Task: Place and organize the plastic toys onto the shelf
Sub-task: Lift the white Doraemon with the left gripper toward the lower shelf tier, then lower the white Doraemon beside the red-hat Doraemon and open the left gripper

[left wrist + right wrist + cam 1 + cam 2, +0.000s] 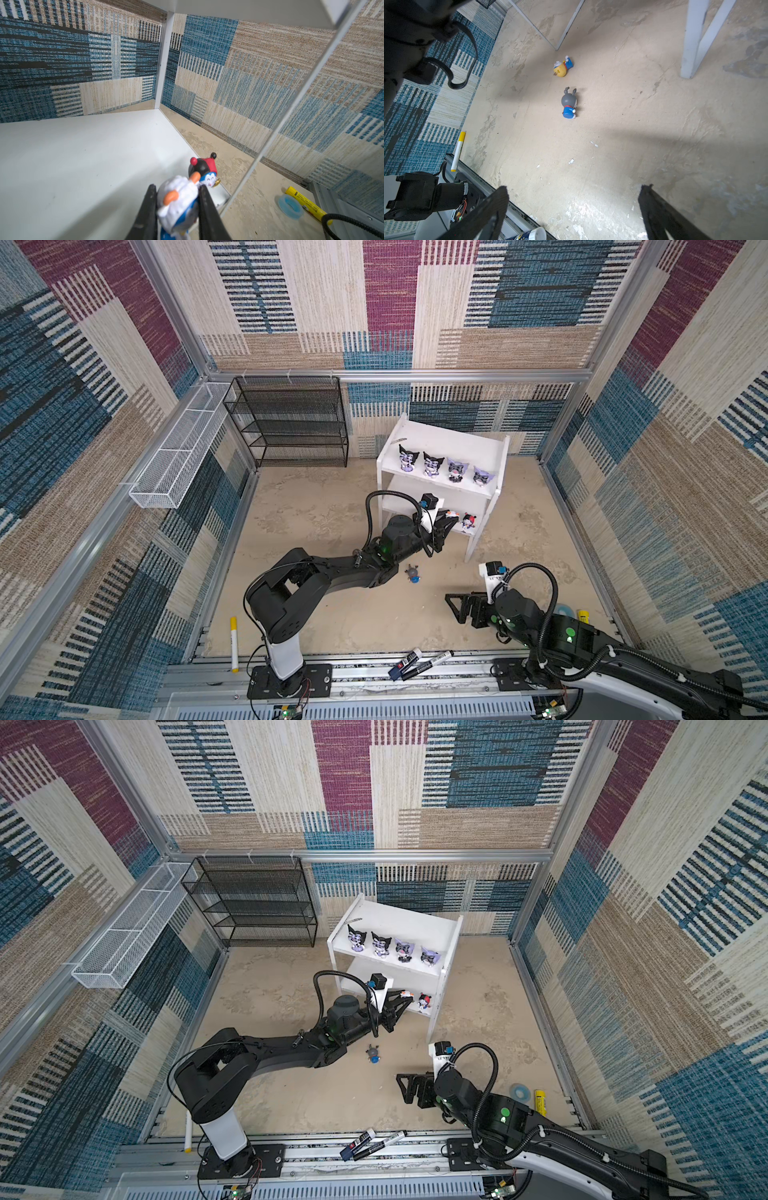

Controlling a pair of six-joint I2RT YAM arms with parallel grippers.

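The shelf's bare lower level by the red-and-black-hatted toy is below my left gripper, so the gripper should next move a little toward the red-and-black-hatted toy, lower the white-hatted toy and let go of it.
The white shelf (449,439) stands at the back right. Several bigger hooded toys (432,464) line its top tier. My left gripper (176,187) reaches over the lower tier (83,155), shut on a small white-hatted toy (178,199) with a blue body. A small red-and-black-hatted toy (204,168) stands just beyond it near the tier's right end (468,522). On the floor lie a grey-hatted toy (569,104) and a yellow-hatted toy (561,67); the left arm hides the yellow one in both top views. My right gripper (575,188) hangs open and empty over bare floor (453,608).
A black wire rack (291,423) and a long white wire basket (178,456) stand at the back left. Black-and-white markers (419,662) lie on the front rail, and a yellow-capped marker (234,643) lies front left. A blue tape ring (289,205) and a yellow marker (303,201) lie front right.
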